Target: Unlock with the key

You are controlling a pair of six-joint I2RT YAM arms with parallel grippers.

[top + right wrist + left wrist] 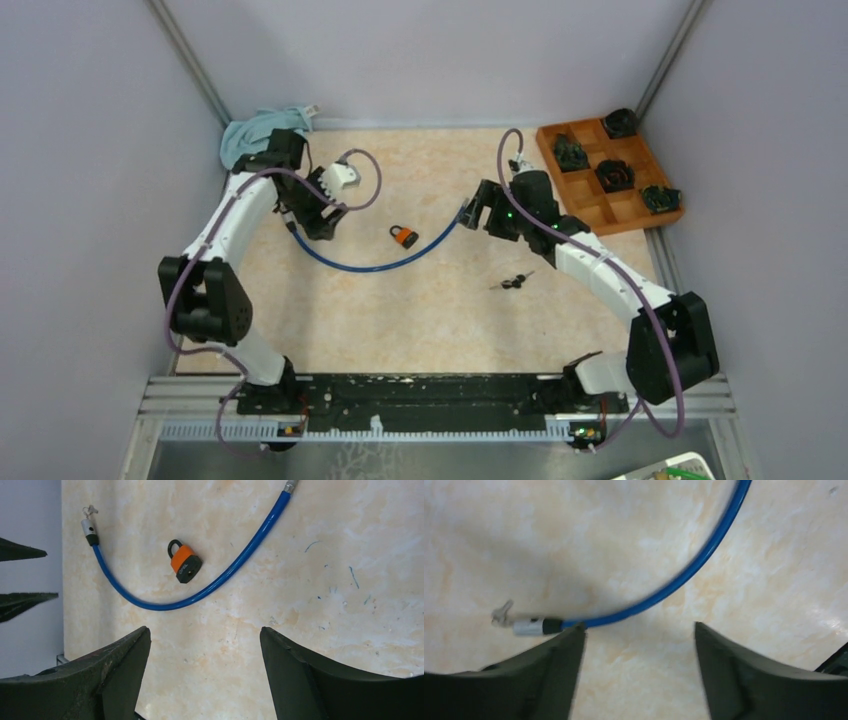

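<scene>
My left gripper will next move its open fingers across, turn and go down around the padlock's body [406,237], which is below the gripper and to its right in the top view.
An orange and black padlock [403,236] lies on the table, its shackle closed, inside the curve of a blue cable [380,266]. Two small dark keys lie together to its right, near my right forearm. My left gripper [312,226] is open and empty over the cable's left end. In the left wrist view the cable [684,575] and its metal tip [526,626] lie just beyond my open left gripper [640,630]. My right gripper [468,213] is open and empty by the cable's right end. The right wrist view shows the padlock [184,561] ahead of the gripper [205,635].
An orange compartment tray [588,190] with black items stands at the back right. A teal cloth [255,133] lies in the back left corner. Grey walls close in the table on three sides.
</scene>
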